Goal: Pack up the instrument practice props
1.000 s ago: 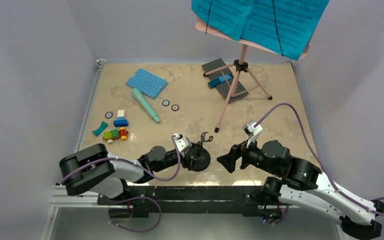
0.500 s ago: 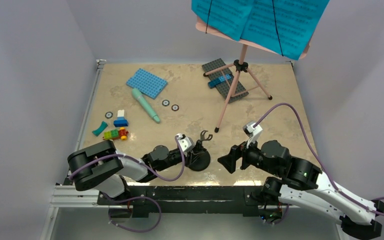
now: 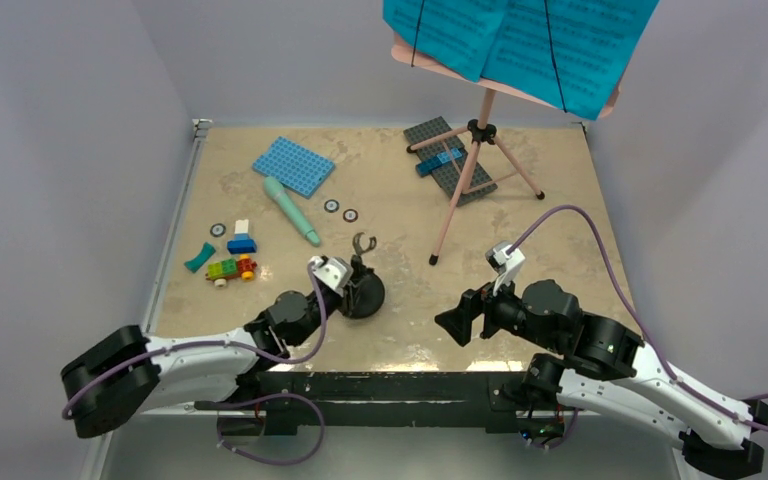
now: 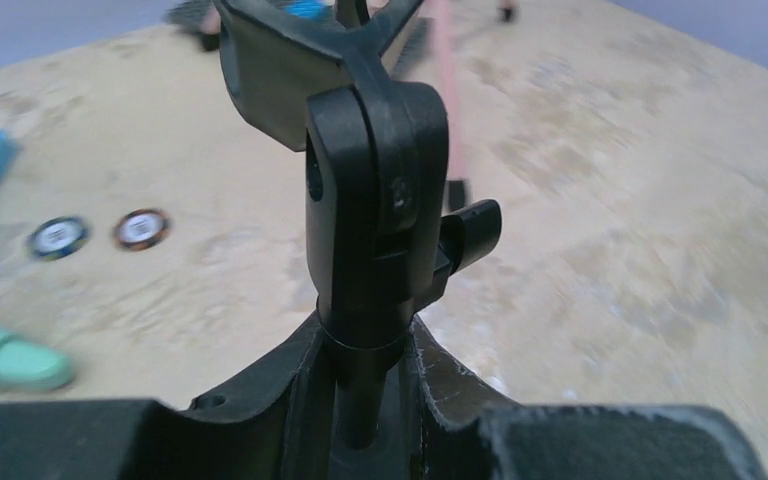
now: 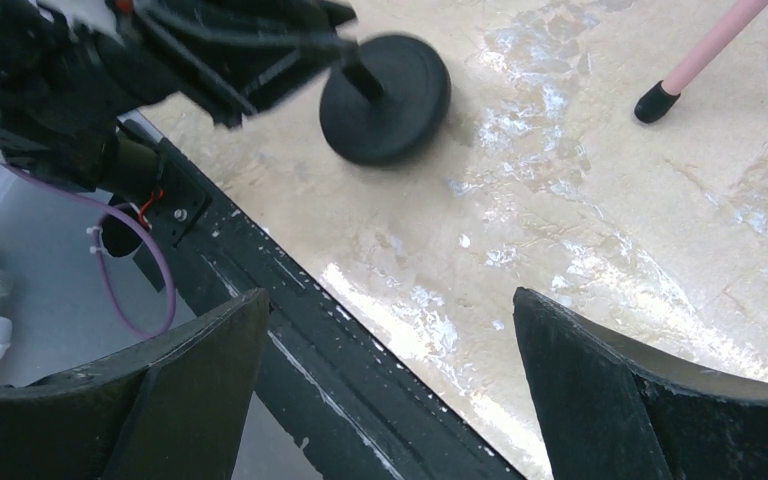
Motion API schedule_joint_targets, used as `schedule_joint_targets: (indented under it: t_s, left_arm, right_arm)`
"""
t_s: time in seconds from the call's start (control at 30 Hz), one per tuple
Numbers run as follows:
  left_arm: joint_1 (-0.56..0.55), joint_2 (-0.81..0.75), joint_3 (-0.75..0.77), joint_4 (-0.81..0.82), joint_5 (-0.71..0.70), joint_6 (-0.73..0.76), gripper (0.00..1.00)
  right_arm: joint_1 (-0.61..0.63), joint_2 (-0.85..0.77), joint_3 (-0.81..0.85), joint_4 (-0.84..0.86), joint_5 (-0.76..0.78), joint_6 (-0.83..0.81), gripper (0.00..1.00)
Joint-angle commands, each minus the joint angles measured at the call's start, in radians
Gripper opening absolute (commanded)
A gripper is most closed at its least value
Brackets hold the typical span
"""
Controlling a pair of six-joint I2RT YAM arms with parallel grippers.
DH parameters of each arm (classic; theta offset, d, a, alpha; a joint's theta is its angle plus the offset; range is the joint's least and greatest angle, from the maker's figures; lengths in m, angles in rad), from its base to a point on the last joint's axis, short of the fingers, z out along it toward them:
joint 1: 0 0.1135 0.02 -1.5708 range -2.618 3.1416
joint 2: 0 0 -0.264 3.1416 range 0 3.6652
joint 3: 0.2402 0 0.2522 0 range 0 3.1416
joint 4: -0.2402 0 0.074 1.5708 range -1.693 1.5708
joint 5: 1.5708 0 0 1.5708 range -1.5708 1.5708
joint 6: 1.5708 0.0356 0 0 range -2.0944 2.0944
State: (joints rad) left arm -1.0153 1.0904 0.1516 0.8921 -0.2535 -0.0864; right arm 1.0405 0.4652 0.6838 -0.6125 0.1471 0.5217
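Note:
The table is bare between the bricks and the mint-green microphone (image 3: 290, 210), so my left gripper will next move the stand outward toward the bricks and put its base there.
My left gripper (image 3: 353, 290) is shut on the stem of the small black round-base mic stand (image 3: 362, 296), which is held up in the air over the table's near middle. In the left wrist view my left gripper (image 4: 365, 395) clamps the stem below the stand's clip (image 4: 375, 190). The mint-green microphone (image 3: 290, 210) lies to the far left; its tip shows in the left wrist view (image 4: 5, 360). The pink tripod music stand (image 3: 473, 170) stands at the far right and holds cyan sheet-music pages (image 3: 520, 35). My right gripper (image 3: 457, 325) is open and empty, and its wrist view (image 5: 385, 400) shows the stand's base (image 5: 385, 95).
A blue baseplate (image 3: 293, 165) lies far left. A grey baseplate (image 3: 450, 160) sits under the tripod. Small coloured bricks (image 3: 230, 258) are at the left, small round discs (image 3: 340, 209) near the microphone. A pink tripod foot (image 5: 657, 100) is close to my right gripper. Walls enclose the table.
My left arm has carried the black mic stand to the left and a little farther from the near edge, its shoulder swinging left. The right arm has not moved.

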Motion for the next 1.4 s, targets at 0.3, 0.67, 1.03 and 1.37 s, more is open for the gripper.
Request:
schedule_joint_targets:
  t_s: [0.3, 0.67, 1.03, 1.37]
  left_arm:
    - [0.358, -0.122, 0.196, -0.544, -0.377, -0.311, 0.00]
    - [0.499, -0.068, 0.245, -0.656, -0.472, -0.430, 0.00]
    - [0.607, 0.218, 0.484, -0.748, -0.481, -0.463, 0.00]
    - [0.635, 0.254, 0.532, -0.833, -0.461, -0.501, 0.36]
  right_arm:
    - [0.000, -0.013, -0.007, 0.069, -0.015, -0.004, 0.96]
    - [0.000, -0.033, -0.024, 0.071, -0.017, -0.007, 0.96]
    - [0.001, -0.074, -0.024, 0.040, -0.003, -0.011, 0.96]
    - [0.000, -0.103, -0.019, 0.014, -0.006, -0.009, 0.97]
